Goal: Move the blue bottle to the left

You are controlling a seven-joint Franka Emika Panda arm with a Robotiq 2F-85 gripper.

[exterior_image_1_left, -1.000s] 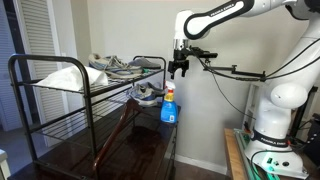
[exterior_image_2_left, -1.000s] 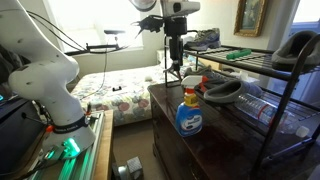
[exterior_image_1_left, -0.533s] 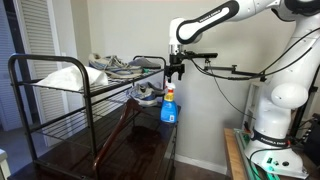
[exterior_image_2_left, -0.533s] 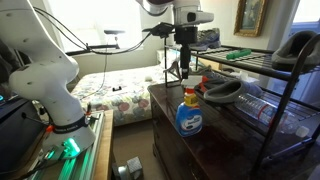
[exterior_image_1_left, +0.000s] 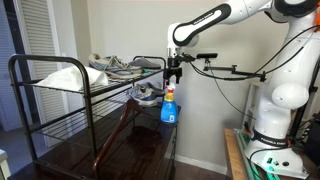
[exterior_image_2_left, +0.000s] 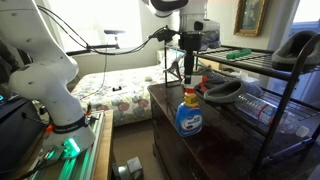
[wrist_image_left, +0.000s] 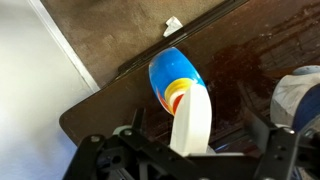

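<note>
The gripper will next go down a short way onto the bottle's white trigger head point(exterior_image_2_left: 190, 91) point(wrist_image_left: 192, 122) and close there, because the trigger head is already between its spread fingers.
The blue bottle point(exterior_image_1_left: 169, 108) stands upright at the corner of a dark glossy table point(exterior_image_1_left: 140, 155), with a white trigger head and yellow-orange label; it also shows in an exterior view point(exterior_image_2_left: 188, 115). My gripper point(exterior_image_1_left: 174, 72) hangs just above the bottle's head, pointing down, also seen in an exterior view point(exterior_image_2_left: 190, 70). In the wrist view the blue body point(wrist_image_left: 172, 75) and white head point(wrist_image_left: 192, 125) lie between my spread fingers point(wrist_image_left: 200, 145). The gripper is open and holds nothing.
A black wire rack point(exterior_image_1_left: 60, 95) stands on the table beside the bottle, carrying a white cloth point(exterior_image_1_left: 60, 77) and grey items point(exterior_image_1_left: 125, 66). A grey object point(exterior_image_2_left: 222, 90) lies just behind the bottle. The table's edge point(wrist_image_left: 110, 85) is close, with a wall alongside.
My gripper has moved sideways until it is over the bottle's head. The bottle has not moved.
</note>
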